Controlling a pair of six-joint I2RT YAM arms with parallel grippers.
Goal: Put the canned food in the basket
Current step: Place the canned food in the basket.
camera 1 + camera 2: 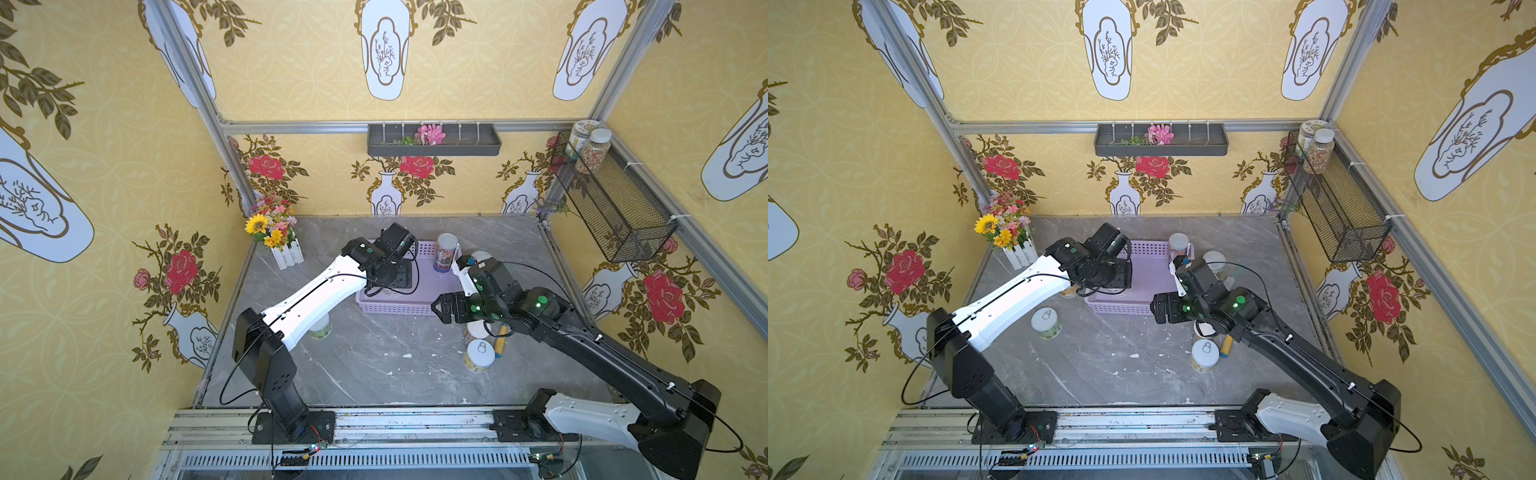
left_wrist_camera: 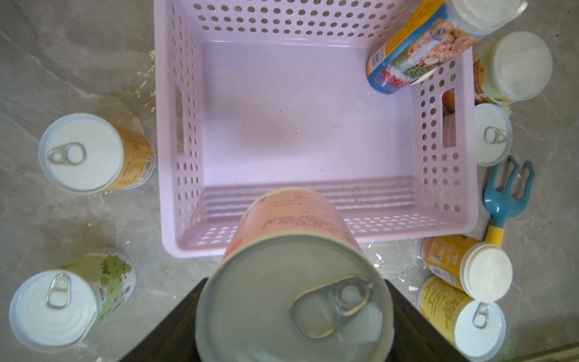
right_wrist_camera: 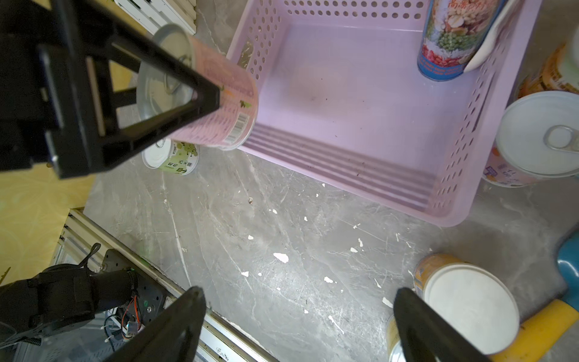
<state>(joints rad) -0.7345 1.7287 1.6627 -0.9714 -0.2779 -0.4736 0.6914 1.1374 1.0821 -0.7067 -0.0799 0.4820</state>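
The left gripper should next move outward and down and let go of the pink-labelled can (image 2: pixel 291 216) where the basket's bottom (image 2: pixel 330 67) is bare beside the blue can.
My left gripper (image 2: pixel 296 282) is shut on a pink-labelled can (image 2: pixel 291 216) with a pull-tab lid and holds it tilted over the near left rim of the lilac basket (image 2: pixel 297 125). The right wrist view shows the same can (image 3: pixel 225 103) clamped between black fingers (image 3: pixel 200 94). A taller blue can (image 1: pixel 445 251) stands in the basket's (image 1: pixel 399 309) far right corner. Several other cans stand on the table: a yellow one (image 2: pixel 81 152) and a green one (image 2: pixel 53 310) left of the basket, others (image 2: pixel 484 271) to its right. My right gripper (image 3: pixel 299 293) hangs open and empty over bare table by the basket's near right corner.
A blue and yellow toy garden fork (image 2: pixel 507 191) lies right of the basket among the cans. A flower pot with a white fence (image 1: pixel 282 245) stands at the back left. A black wire-mesh basket (image 1: pixel 611 199) with jars hangs on the right wall, and a dark grey tray (image 1: pixel 432 139) on the back wall.
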